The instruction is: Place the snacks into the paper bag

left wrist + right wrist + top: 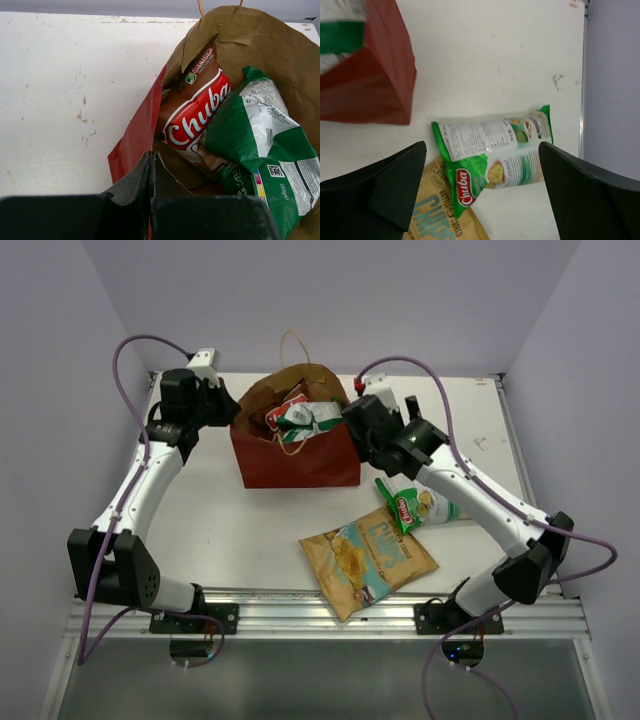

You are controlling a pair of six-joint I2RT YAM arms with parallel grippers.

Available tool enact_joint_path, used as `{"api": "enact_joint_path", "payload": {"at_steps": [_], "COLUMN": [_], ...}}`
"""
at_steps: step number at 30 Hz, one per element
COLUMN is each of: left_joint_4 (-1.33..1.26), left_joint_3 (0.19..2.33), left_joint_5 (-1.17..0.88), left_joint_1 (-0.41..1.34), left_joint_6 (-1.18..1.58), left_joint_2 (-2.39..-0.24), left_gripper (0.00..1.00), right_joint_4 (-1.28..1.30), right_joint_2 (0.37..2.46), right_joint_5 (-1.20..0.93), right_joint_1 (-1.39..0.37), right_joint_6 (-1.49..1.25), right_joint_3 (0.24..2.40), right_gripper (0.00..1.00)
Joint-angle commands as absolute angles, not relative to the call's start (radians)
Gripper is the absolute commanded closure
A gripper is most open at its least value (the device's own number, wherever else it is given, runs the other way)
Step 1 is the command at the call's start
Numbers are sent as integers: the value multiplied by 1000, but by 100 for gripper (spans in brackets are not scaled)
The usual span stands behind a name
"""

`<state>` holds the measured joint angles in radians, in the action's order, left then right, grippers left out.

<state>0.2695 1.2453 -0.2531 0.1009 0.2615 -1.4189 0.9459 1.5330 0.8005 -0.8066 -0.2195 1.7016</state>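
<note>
I will lower my right gripper and move it back onto the pale white-green packet's red-logo corner [405,511] [467,183] next.
The reddish-brown paper bag [295,458] stands open at the table's back centre. A brown-red snack packet [197,112] and a green-white one [260,140] lie inside it. My left gripper [232,406] is shut on the bag's left rim [135,135], with the red paper pinched between the fingers. My right gripper [350,420] hangs wide open by the bag's right edge and holds nothing. Below the open right gripper [482,145], a pale white-green packet [490,135] with a red logo lies flat on the table. A larger tan packet [368,558] with teal lettering lies partly under its corner.
The bag's tan cord handle [295,340] sticks up behind it. The white table [200,510] ends at a metal rail [320,615] near the arm bases. Purple walls close in the left, back and right sides.
</note>
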Motion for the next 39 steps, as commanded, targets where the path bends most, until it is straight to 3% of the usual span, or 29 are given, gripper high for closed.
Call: {"api": "enact_joint_path", "payload": {"at_steps": [1, 21, 23, 24, 26, 27, 33, 39], "left_joint_4": [236, 265, 267, 267, 264, 264, 262, 262], "left_joint_3": [1227, 1233, 1233, 1233, 1233, 1233, 1236, 1239], "left_joint_5": [-247, -252, -249, -253, -253, -255, -258, -261], "left_joint_1": [112, 140, 138, 138, 140, 140, 146, 146], "left_joint_6": [281, 272, 272, 272, 273, 275, 275, 276], "left_joint_2": [-1385, -1355, -1353, -1353, -1355, -1356, -1361, -1361], "left_gripper": [100, 100, 100, 100, 100, 100, 100, 100], "right_joint_4": [969, 874, 876, 877, 903, 914, 1073, 1164], "right_joint_2": [1562, 1730, 1727, 1723, 1706, 1700, 1591, 1494], "right_joint_5": [839, 747, 750, 753, 776, 788, 871, 871], "right_joint_1": [-795, -730, -729, -729, -730, -729, -729, -729], "right_joint_6": [-362, -551, -563, -569, -587, -595, -604, -461], "right_joint_3": [1510, 1109, 1078, 1071, 1066, 1071, 1182, 1653], "right_gripper": [1, 2, 14, 34, 86, 99, 100, 100]}}
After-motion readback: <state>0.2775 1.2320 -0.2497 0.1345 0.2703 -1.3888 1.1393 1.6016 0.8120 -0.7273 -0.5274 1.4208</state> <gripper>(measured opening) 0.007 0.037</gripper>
